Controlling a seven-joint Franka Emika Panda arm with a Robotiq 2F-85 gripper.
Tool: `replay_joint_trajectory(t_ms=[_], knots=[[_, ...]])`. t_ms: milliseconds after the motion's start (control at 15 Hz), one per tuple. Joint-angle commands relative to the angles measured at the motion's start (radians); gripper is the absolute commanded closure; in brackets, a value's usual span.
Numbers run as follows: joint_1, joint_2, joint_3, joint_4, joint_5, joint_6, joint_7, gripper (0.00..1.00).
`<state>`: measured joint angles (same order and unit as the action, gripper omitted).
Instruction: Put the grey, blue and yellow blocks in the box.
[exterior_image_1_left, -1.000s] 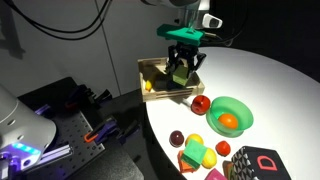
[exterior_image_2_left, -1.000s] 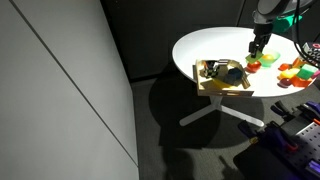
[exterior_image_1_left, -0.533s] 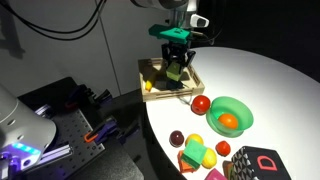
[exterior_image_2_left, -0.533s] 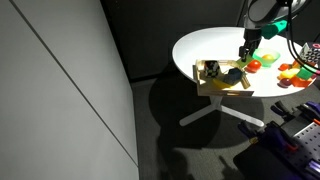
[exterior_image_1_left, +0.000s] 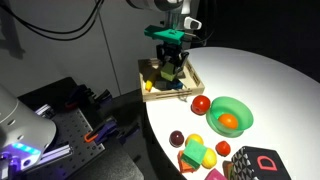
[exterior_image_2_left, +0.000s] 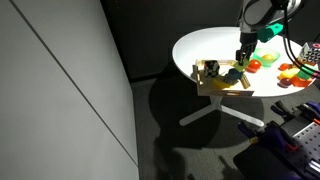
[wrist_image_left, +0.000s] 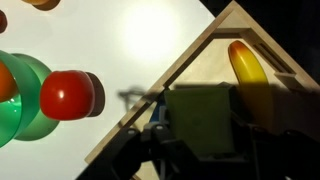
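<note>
My gripper still holds the yellow-green block above the box's bottom, so I will move my gripper down into the wooden box (exterior_image_1_left: 192, 92) beside the blue block and release the yellow-green block there.
My gripper (exterior_image_1_left: 171, 66) is shut on a dull yellow-green block (wrist_image_left: 205, 120) and holds it over the wooden box (exterior_image_1_left: 192, 92) at the table's edge. In the wrist view the block sits between my two dark fingers (wrist_image_left: 205, 140), inside the box's corner (wrist_image_left: 190, 60). A sliver of a blue block (wrist_image_left: 158, 112) shows beside it. A yellow piece (wrist_image_left: 245, 65) lies in the box, also seen in an exterior view (exterior_image_1_left: 148, 87). The box and gripper show in an exterior view (exterior_image_2_left: 222, 80) too. I cannot make out a grey block.
A red fruit (exterior_image_1_left: 201, 104) and a green bowl (exterior_image_1_left: 238, 108) holding an orange (exterior_image_1_left: 228, 122) stand beside the box. More toy food (exterior_image_1_left: 197, 150) and a dark patterned block (exterior_image_1_left: 258, 163) lie near the table's front. The box sits at the round white table's edge (exterior_image_2_left: 200, 45).
My gripper has moved with the block from near the red fruit side further over the box. Nothing else has moved.
</note>
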<state>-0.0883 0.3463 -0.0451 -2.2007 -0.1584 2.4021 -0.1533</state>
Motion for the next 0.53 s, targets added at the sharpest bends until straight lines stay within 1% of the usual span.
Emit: replay_joint_trajectory(t_ms=[0,467], knots=[[0.013,-0.006,-0.002,0.001,-0.001,-0.046,0.002,0.7],[0.049,0.029,-0.029,0.012,-0.079,-0.04,0.07,0.7]])
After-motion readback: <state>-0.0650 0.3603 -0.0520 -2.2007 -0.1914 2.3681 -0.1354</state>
